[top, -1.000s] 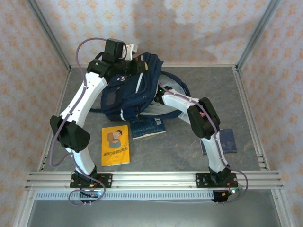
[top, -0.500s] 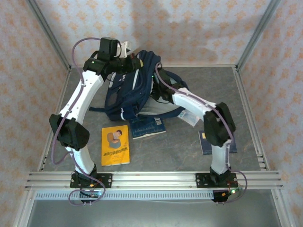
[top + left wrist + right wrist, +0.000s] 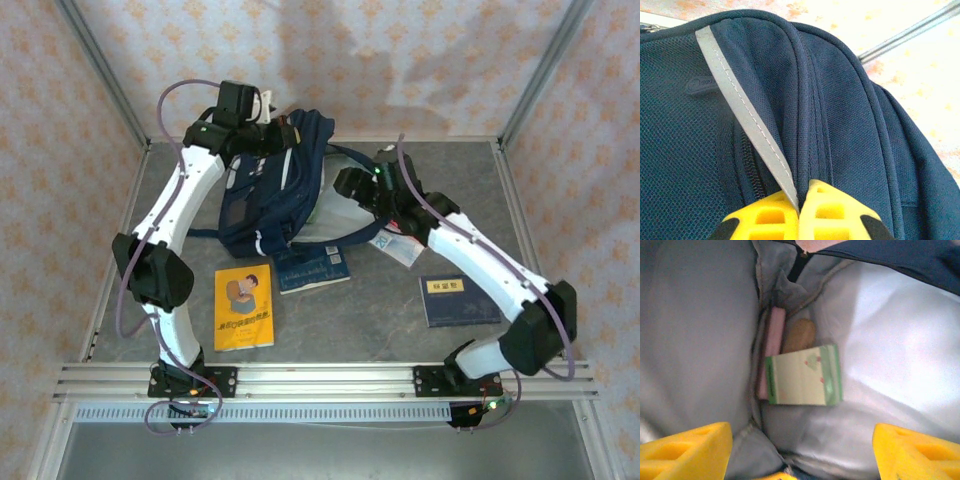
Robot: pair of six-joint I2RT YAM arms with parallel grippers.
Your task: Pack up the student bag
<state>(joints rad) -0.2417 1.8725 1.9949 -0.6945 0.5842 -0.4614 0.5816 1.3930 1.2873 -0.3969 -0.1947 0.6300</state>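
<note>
The bag's top should come down toward its grey-lined opening (image 3: 338, 212), which is to the right of the left gripper, so the left gripper should move down and let go of the bag's fold.
The navy student bag (image 3: 268, 195) stands propped at the back of the table, its mouth facing right and showing light grey lining (image 3: 695, 325). My left gripper (image 3: 277, 133) holds the bag's top. In the left wrist view it (image 3: 801, 200) is shut on a fold of the bag (image 3: 850, 100) beside a white reflective stripe (image 3: 740, 110). My right gripper (image 3: 342, 186) hovers at the bag's mouth, open and holding nothing (image 3: 802, 457). Deep inside lie a green-and-cream booklet (image 3: 802, 376), a pink item (image 3: 772, 340) and a brown item (image 3: 799, 335).
A yellow book (image 3: 244, 307) and a blue book (image 3: 312, 268) lie in front of the bag. A dark navy book (image 3: 458, 300) lies at the right. A small white-and-red packet (image 3: 398, 246) rests under my right forearm. Metal frame rails border the table.
My right arm has pulled back out of the bag, its elbow swinging right and uncovering the dark navy book. The left gripper keeps its hold on the bag's top.
</note>
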